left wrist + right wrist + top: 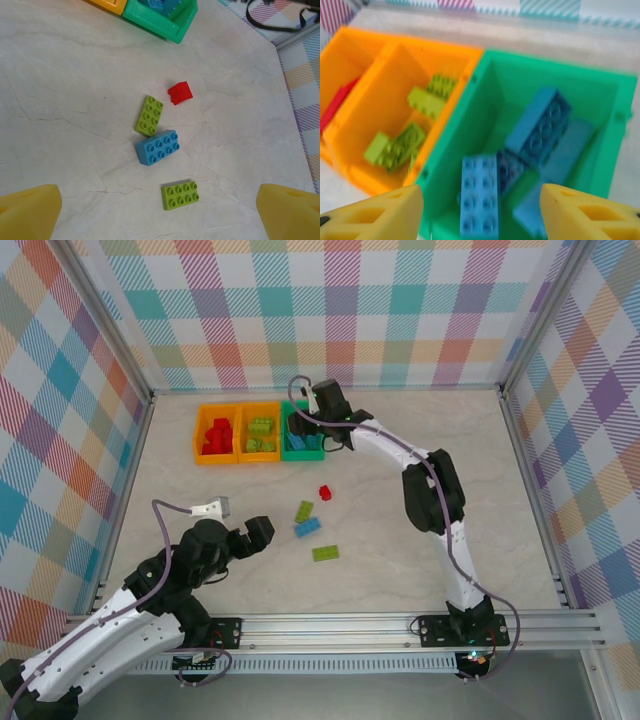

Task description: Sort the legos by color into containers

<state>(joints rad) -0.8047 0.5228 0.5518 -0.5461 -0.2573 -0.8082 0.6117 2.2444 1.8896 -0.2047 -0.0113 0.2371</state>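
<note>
The small red brick still lies loose outside the bins, so the robot's left gripper needs to move outward past the lime and blue bricks next and down onto that brick.
Three bins stand in a row at the back: an orange bin with red bricks, an orange bin with lime bricks, and a green bin with light blue bricks. My right gripper hangs open over the green bin, nothing between its yellow fingers. On the table lie a red brick, a lime brick, a blue brick and another lime brick. My left gripper is open, just left of these loose bricks.
Plaid walls and metal rails enclose the table on all sides. A black cable hangs from my right gripper. Bare marbled tabletop stretches right of the loose bricks.
</note>
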